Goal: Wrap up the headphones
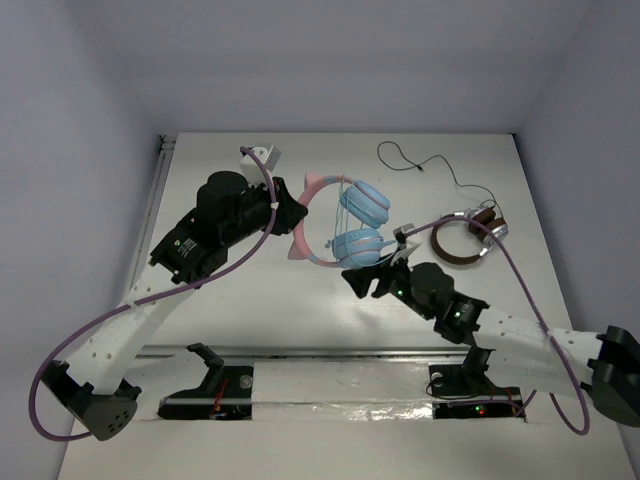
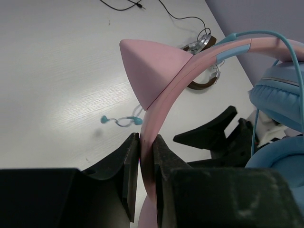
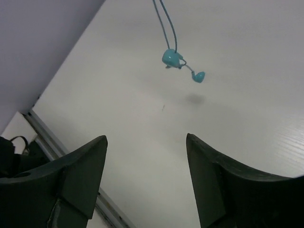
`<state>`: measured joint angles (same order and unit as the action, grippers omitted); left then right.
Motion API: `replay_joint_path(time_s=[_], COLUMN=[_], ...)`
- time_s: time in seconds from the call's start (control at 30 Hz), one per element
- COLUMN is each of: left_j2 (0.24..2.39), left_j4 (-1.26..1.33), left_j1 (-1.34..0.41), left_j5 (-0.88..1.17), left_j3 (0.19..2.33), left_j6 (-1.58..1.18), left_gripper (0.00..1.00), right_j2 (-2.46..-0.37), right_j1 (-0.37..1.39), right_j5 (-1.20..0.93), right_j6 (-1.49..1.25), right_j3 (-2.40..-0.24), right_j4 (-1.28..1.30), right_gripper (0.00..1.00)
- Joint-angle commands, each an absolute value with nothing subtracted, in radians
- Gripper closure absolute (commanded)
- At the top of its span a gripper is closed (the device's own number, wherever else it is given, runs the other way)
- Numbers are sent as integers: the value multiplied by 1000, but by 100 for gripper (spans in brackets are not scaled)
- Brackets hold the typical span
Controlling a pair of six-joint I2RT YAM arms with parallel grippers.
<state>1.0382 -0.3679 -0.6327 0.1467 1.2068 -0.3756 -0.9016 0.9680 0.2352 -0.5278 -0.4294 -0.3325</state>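
That hanging cable point(image 1: 330, 242) point(image 3: 172, 52) is beneath the cups, so my right gripper needs to move down and outward onto it next.
The headphones point(image 1: 358, 222) are held off the table, their light-blue ear cups stacked and the pink headband point(image 2: 161, 102) with its cat-ear point toward the left. My left gripper point(image 1: 296, 224) is shut on that headband, which is pinched between its jaws point(image 2: 146, 140). The thin light-blue cable point(image 2: 290, 52) runs over the cups. Its plug end point(image 3: 174, 58) dangles above the table, casting a shadow. My right gripper point(image 1: 362, 284) stands open just below the cups, with nothing between its fingers point(image 3: 146, 137); the plug hangs ahead of it.
Brown-and-silver headphones point(image 1: 466, 240) lie at the right, with their thin black cable point(image 1: 420, 165) trailing toward the back. The small white block point(image 1: 262, 153) at the back left is part of my left wrist. A metal rail point(image 1: 300, 352) runs along the near edge.
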Motion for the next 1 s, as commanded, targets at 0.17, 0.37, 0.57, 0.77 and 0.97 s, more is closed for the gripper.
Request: replay_joint_path(time_s=[0.17, 0.37, 0.57, 0.77, 0.97], left_j2=[1022, 1011, 1002, 1020, 1065], left_j4=[-316, -318, -325, -351, -282], left_j1=[-630, -630, -630, -630, -630], left_j5=[161, 207, 247, 181, 172], left_j3=[1302, 1324, 1362, 1402, 1404], left_j6=[-371, -379, -397, -377, -403], left_gripper=[100, 100, 100, 100, 100], right_j2=[-1164, -1302, -1449, -1434, -1298], right_j1=[878, 845, 845, 845, 845], right_j5=[203, 207, 181, 71, 8], right_j6=[-496, -440, -402, -440, -534], right_j3=[-489, -528, -598, -600, -476], right_j4=[-575, -658, -765, -799, -835], right_gripper=[25, 43, 90, 100, 100])
